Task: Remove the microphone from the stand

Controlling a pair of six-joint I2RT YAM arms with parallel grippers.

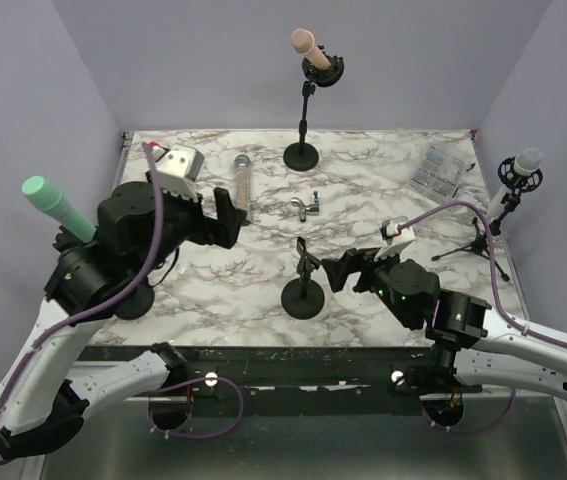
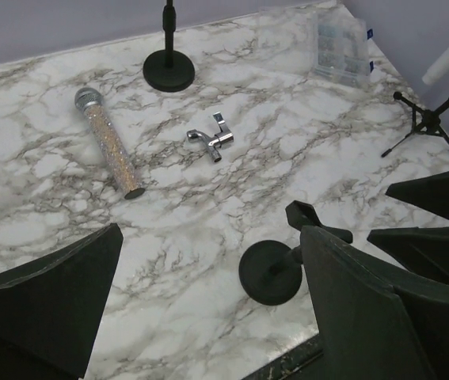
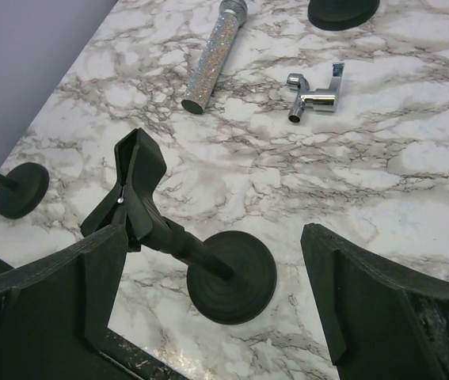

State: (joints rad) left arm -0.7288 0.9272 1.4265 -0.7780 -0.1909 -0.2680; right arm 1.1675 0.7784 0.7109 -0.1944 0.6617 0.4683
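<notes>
My left gripper swings to the left in the top view onto that microphone's body (image 1: 78,223) next and closes, with the green microphone still on its stand.
A glittery silver microphone (image 1: 242,183) (image 2: 109,142) (image 3: 214,51) lies flat on the marble table, left of centre and clear of any stand. At the front middle stands a black round-base stand (image 1: 302,296) (image 2: 270,271) (image 3: 232,277) with nothing in its clip (image 3: 133,194). My left gripper (image 1: 226,222) (image 2: 212,237) hovers open over the table, just left of the lying microphone. My right gripper (image 1: 338,270) (image 3: 214,233) is open beside the empty stand, its fingers both to the right of the pole and not touching it.
Three other stands hold microphones: a pink one (image 1: 306,47) at the back, a green one (image 1: 55,203) at the far left, and a white one (image 1: 519,168) (image 2: 448,57) on a tripod at the right. A chrome fitting (image 1: 309,207) and a clear packet (image 1: 435,170) lie on the table.
</notes>
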